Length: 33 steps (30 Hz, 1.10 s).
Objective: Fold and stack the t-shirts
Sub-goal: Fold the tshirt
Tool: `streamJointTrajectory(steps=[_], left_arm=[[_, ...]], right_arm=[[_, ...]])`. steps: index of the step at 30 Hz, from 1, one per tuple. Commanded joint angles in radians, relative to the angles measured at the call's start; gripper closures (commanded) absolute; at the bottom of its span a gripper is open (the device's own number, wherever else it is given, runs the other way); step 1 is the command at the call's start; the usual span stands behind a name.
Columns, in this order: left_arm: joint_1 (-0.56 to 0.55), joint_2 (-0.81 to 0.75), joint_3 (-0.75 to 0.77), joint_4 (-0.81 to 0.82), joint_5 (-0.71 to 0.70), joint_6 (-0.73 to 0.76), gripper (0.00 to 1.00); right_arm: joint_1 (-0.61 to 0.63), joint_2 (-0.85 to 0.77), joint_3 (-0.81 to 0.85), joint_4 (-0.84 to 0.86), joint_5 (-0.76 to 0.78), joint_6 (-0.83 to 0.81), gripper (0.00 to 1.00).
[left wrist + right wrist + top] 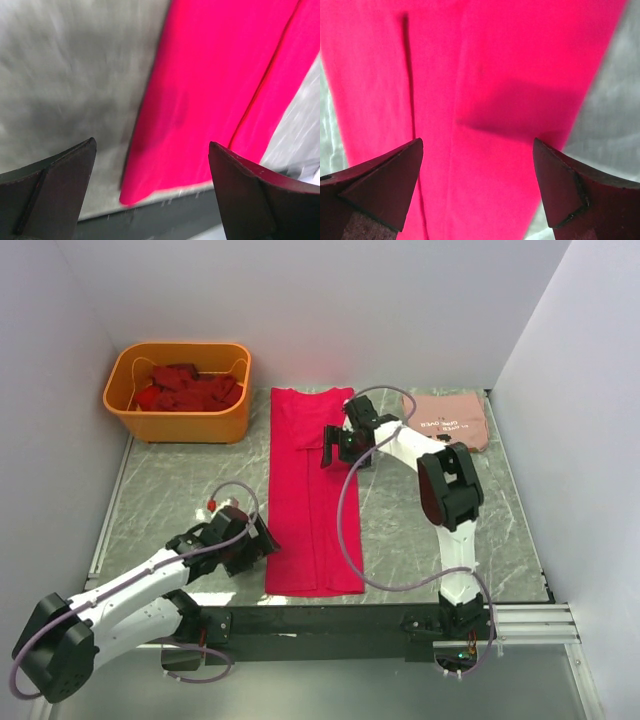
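Observation:
My left gripper lowers and draws back onto the crimson-pink t-shirt's near corner (270, 590) (131, 194) on the tub's side next, since that corner shows between its open fingers.
A bright crimson-pink t-shirt (308, 490) lies as a long narrow strip down the middle of the table, its sides folded in. My left gripper (262, 540) hovers open just left of the strip's near end; the shirt's near corner (200, 110) shows between its wide-apart fingers. Over the strip's far right part my right gripper (343, 452) stands open, the pink cloth (485, 100) filling the gap below it. A folded salmon-pink t-shirt (447, 420) with a small print rests at the back right. Dark red t-shirts (187, 390) are heaped in the orange tub.
The orange plastic tub (180, 423) stands at the back left corner. White walls close the table on three sides. The dark front rail (330, 620) runs along the near edge, close to the pink shirt's hem. Grey marbled tabletop (170, 490) shows on both sides of the strip.

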Motion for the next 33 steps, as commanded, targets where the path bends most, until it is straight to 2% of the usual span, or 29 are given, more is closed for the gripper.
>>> streamJointTrajectory(steps=[1,3,6,7,9,10,13,18,20,22,24,25,28,33], left_arm=[[-0.087,-0.033,-0.038,-0.017,0.087,-0.058,0.01],[-0.124,-0.067,-0.054,-0.050,0.053,-0.115,0.00],[-0.152,-0.079,-0.092,-0.042,0.087,-0.135,0.09],[-0.155,-0.075,-0.093,-0.045,0.089,-0.136,0.18],[-0.156,-0.058,-0.092,-0.068,0.089,-0.136,0.31],[-0.156,-0.050,-0.089,-0.085,0.084,-0.139,0.44],[-0.161,-0.029,-0.083,-0.120,0.067,-0.148,0.62],[-0.162,-0.019,-0.086,-0.073,0.073,-0.133,0.73],[-0.164,-0.015,-0.093,-0.047,0.096,-0.132,0.84],[-0.164,-0.006,-0.100,-0.032,0.109,-0.132,0.99],[-0.167,0.000,-0.090,-0.038,0.118,-0.127,0.99],[-0.167,-0.001,-0.089,-0.051,0.116,-0.128,0.99],[-0.169,-0.016,-0.084,-0.062,0.121,-0.141,0.99],[-0.170,-0.050,-0.080,-0.090,0.113,-0.165,0.99]], right_arm=[[-0.001,-0.214,-0.136,0.074,-0.030,0.052,0.04],[-0.001,-0.326,-0.213,0.135,-0.047,0.072,0.04],[0.003,-0.449,-0.357,0.179,-0.030,0.127,0.04],[0.003,-0.477,-0.438,0.190,-0.033,0.156,0.04],[0.005,-0.549,-0.517,0.215,-0.053,0.172,0.04],[0.006,-0.569,-0.580,0.212,-0.052,0.183,0.05],[0.006,-0.644,-0.667,0.181,-0.024,0.171,0.05],[0.034,-0.762,-0.817,0.105,-0.006,0.137,0.05],[0.045,-0.796,-0.861,0.085,-0.010,0.137,0.06],[0.077,-0.833,-0.916,0.059,-0.056,0.131,0.07],[0.133,-0.865,-0.950,0.014,-0.052,0.126,0.08],[0.200,-0.876,-0.960,0.000,-0.044,0.131,0.08],[0.273,-0.908,-1.014,-0.024,-0.023,0.178,0.08],[0.302,-0.943,-1.079,-0.006,-0.032,0.233,0.14]])
